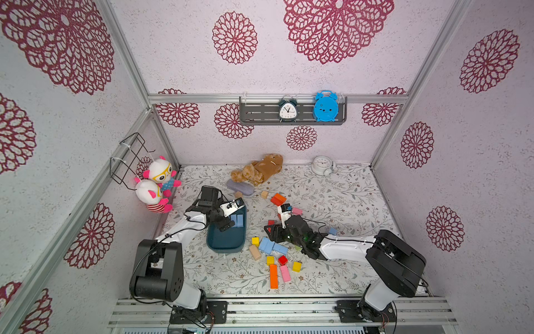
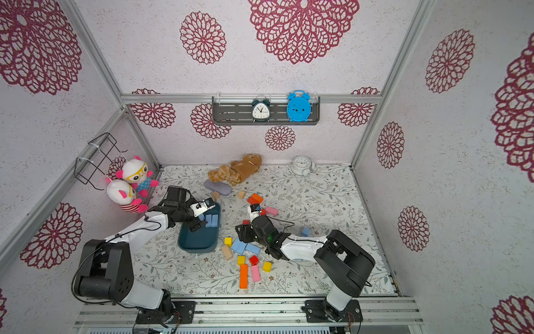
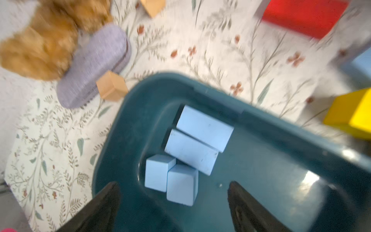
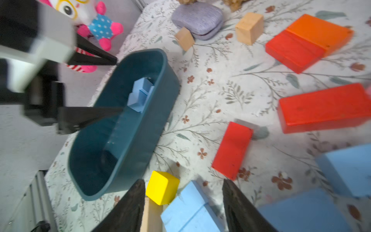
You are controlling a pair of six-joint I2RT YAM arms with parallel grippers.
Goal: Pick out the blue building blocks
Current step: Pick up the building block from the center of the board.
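Observation:
The light blue building block by the long red brick is still outside the tray, so my right gripper should tip down and lower onto it next.
A dark teal tray sits left of centre with several blue building blocks at its far end, two long bricks and two cubes. My left gripper hovers over them, open and empty, also seen in a top view. More blue building blocks lie in a cluster on the table right of the tray, and one lies apart. My right gripper is open just above that cluster, beside a yellow cube. It holds nothing.
Red bricks, orange, pink, yellow and tan blocks are scattered around the cluster. A purple case and a brown plush lie at the back, two plush toys by the left wall, and a white clock at the back right.

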